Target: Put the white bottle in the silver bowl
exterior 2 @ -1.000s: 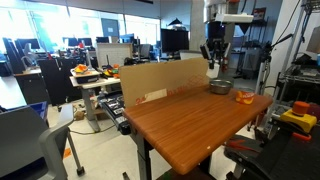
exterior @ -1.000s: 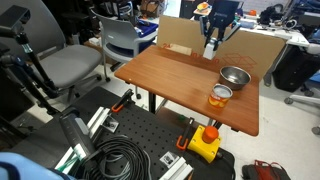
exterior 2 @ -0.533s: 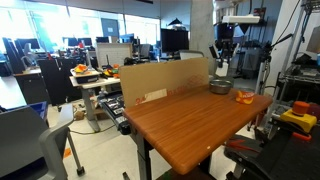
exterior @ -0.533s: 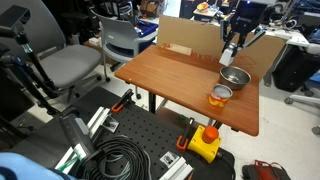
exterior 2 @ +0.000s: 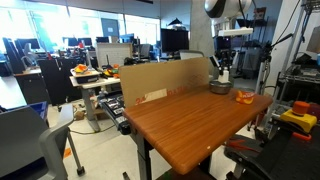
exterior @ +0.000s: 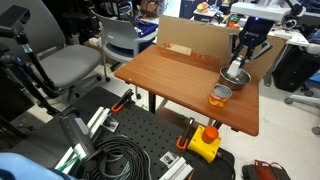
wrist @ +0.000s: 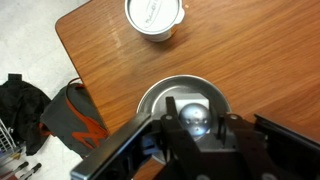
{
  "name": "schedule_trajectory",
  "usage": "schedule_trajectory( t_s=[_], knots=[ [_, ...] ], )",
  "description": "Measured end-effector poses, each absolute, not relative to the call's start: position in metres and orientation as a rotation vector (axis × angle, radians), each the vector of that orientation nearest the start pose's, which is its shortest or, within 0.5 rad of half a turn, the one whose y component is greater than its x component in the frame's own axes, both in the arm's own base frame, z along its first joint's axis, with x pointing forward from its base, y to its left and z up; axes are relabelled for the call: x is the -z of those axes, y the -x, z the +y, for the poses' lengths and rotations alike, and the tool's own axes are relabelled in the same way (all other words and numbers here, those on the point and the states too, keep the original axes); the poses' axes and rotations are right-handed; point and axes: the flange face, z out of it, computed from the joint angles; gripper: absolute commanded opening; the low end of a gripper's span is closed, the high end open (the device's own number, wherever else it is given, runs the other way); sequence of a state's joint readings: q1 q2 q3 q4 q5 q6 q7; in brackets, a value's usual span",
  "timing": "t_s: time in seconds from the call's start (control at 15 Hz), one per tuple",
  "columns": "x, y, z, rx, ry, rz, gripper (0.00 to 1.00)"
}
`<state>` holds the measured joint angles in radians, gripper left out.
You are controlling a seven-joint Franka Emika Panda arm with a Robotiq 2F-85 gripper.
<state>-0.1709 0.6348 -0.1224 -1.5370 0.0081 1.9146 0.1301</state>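
I need to lower the white bottle into the silver bowl [exterior: 234, 78] with my gripper next, then let go of it there.
The white bottle [exterior: 238, 68] hangs upright in my gripper [exterior: 241, 62], just above or inside the silver bowl [exterior: 229, 78] at the table's far corner. In an exterior view the bottle [exterior 2: 224, 74] sits low under the gripper [exterior 2: 223, 68], right over the bowl [exterior 2: 216, 89]. In the wrist view I look straight down on the bottle's rounded top [wrist: 193, 114], held between the fingers of the gripper [wrist: 195, 126] and centred over the bowl [wrist: 150, 98]. The gripper is shut on the bottle.
An orange-tinted can [exterior: 220, 96] with a metal rim stands close beside the bowl, also in the wrist view [wrist: 155, 15]. A cardboard panel [exterior: 195, 40] stands along the table's back edge. The table edge is near the bowl; a dark bag [wrist: 68, 115] lies on the floor below.
My gripper has carried the bottle sideways from beside the cardboard panel to over the silver bowl and lowered it towards the bowl.
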Motion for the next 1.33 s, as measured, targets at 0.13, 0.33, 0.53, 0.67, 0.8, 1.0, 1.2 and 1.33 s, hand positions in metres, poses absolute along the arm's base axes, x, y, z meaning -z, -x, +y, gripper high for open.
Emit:
schedule_trajectory(
  t_s=[0.13, 0.33, 0.53, 0.67, 0.8, 1.0, 1.2, 1.33],
  knots=[
    [-0.260, -0.658, -0.189, -0.444, 3.092, 0.653, 0.10],
    [-0.247, -0.670, -0.192, -0.495, 3.088, 0.653, 0.10],
    [-0.233, -0.682, -0.191, -0.520, 3.091, 0.646, 0.10],
    [-0.223, -0.690, -0.190, -0.523, 3.095, 0.656, 0.44],
    [-0.211, -0.696, -0.188, -0.528, 3.098, 0.675, 0.66],
    [-0.200, -0.703, -0.185, -0.548, 3.100, 0.677, 0.89],
    [-0.207, -0.709, -0.182, -0.519, 3.109, 0.669, 1.00],
    [-0.221, -0.712, -0.179, -0.486, 3.116, 0.662, 1.00]
  ],
)
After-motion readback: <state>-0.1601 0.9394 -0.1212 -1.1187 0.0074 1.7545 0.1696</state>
